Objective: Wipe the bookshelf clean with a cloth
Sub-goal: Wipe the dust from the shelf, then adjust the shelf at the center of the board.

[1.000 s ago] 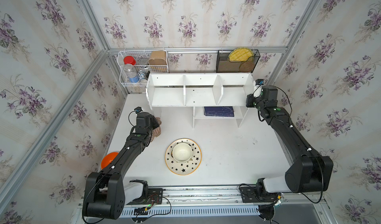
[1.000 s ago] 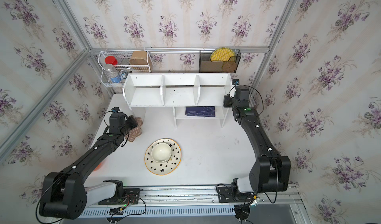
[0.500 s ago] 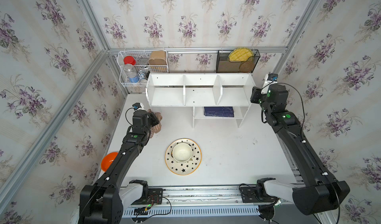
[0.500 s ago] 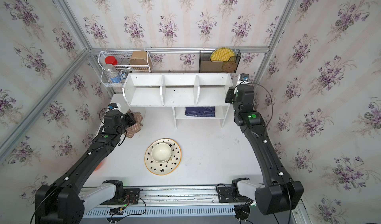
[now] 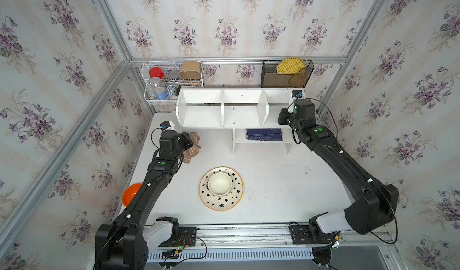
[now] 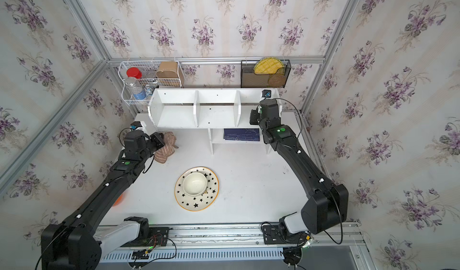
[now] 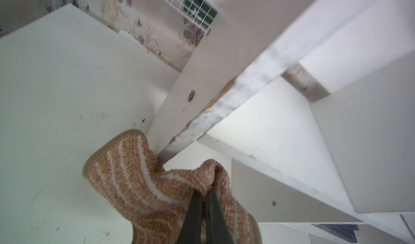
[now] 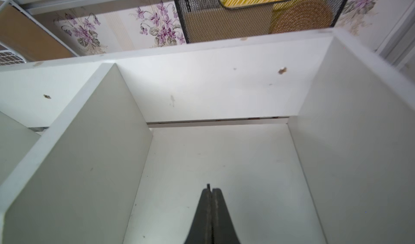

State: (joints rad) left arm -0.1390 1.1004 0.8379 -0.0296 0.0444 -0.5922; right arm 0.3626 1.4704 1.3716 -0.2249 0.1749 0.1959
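Observation:
My left gripper is holding the fold of the cloth and will next lift it up and outward, over the bottom of the shelf section nearest the wire basket (image 7: 281, 140), to let go of it there, because that bottom is empty.
The white bookshelf (image 5: 204, 117) (image 6: 174, 117) stands at the back of the table. The brown striped cloth (image 5: 193, 144) (image 6: 168, 144) hangs bunched at the foot of the shelf's left end panel (image 7: 235, 101). My left gripper (image 7: 205, 193) (image 5: 187, 142) is shut on a fold of the cloth (image 7: 146, 182), which touches the bottom corner of that panel. My right gripper (image 8: 211, 190) (image 5: 281, 118) is shut and holds nothing. It hangs over the floor of the shelf's right compartment (image 8: 213, 159), between the divider and the right end panel.
A star-patterned plate (image 5: 219, 205) with a cream bowl (image 5: 220, 184) sits mid-table. An orange bowl (image 5: 130, 196) lies under my left arm. A folded dark blue cloth (image 5: 264, 134) rests on the lower shelf. A wire basket (image 5: 171, 82) and a black mesh organizer (image 5: 286, 74) hang behind.
My right arm swung out past the shelf's right end, then came back left over the right compartment with its jaws closed. My left gripper carried the cloth slightly back toward the shelf's left end.

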